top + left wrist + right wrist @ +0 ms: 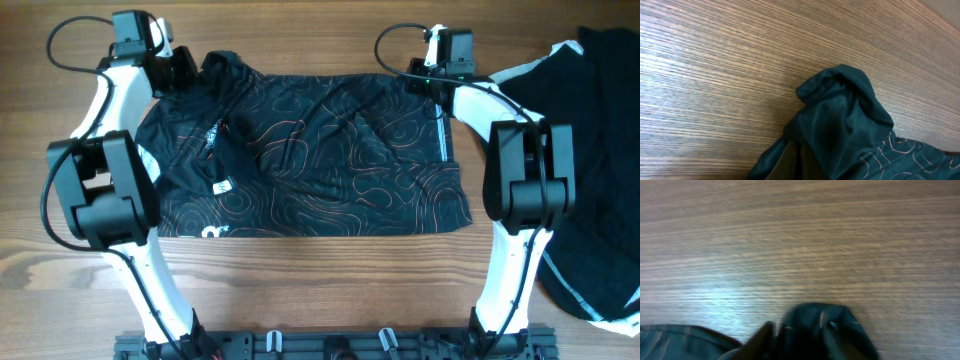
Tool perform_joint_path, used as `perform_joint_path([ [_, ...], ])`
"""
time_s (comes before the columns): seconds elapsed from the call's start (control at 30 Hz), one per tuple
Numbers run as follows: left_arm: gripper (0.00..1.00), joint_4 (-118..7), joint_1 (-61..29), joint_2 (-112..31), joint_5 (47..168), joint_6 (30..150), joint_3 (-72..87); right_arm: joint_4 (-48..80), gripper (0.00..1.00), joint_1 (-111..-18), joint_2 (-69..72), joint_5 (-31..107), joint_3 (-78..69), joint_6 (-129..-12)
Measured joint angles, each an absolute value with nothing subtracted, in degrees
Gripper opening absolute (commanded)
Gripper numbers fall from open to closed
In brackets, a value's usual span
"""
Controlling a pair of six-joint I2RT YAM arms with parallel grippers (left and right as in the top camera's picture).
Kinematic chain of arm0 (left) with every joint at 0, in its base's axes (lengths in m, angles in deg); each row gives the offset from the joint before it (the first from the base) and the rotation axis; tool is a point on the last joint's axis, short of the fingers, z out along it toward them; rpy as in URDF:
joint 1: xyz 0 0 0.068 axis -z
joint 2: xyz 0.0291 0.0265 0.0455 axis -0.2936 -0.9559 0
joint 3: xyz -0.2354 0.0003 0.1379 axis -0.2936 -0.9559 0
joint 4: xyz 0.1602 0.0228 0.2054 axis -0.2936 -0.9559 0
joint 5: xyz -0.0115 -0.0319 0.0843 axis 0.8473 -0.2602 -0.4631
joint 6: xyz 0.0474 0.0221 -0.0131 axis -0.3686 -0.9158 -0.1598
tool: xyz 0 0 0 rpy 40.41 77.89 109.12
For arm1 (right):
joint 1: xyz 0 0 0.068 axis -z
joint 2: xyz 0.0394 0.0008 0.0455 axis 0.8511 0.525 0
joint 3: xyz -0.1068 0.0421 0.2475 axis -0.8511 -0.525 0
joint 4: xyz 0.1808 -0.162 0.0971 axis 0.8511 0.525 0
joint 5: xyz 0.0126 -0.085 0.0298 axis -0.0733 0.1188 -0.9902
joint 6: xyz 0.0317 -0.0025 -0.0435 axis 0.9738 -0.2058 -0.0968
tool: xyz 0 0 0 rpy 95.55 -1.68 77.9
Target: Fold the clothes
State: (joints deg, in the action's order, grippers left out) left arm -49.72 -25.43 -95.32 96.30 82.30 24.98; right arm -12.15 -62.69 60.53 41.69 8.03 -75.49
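The left gripper raises the jersey's fold it holds next. It then carries the fold back to the jersey's near part by the logos and releases it, doubling the spread jersey.
The black jersey (320, 150) with thin orange-red contour lines lies spread across the middle of the wooden table, with small white logos near its left end. My left gripper (190, 68) is at the jersey's far left corner and is shut on a bunched-up fold of cloth (840, 115); the jaws (797, 160) are mostly buried in the fabric. My right gripper (425, 78) is at the far right corner, closing on a small bunch of cloth (825, 325); its dark finger (760, 340) shows beside the cloth.
A second dark garment with pale edging (590, 150) lies at the table's right side, just past my right arm. Bare wooden table (300, 40) runs behind the jersey. The arm bases stand at the front edge.
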Motion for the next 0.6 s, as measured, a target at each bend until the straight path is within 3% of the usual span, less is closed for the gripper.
perform_joint_path([
  [0.4,0.04,-52.10,-27.69,-93.75,97.37,82.46,24.98,-9.53,0.04,-62.52,59.94,45.43,8.42,-74.57],
  [0.6,0.04,-60.60,-30.26,-86.08,99.06,83.24,24.98,1.62,0.11,-62.25,53.34,46.28,8.42,-74.18],
])
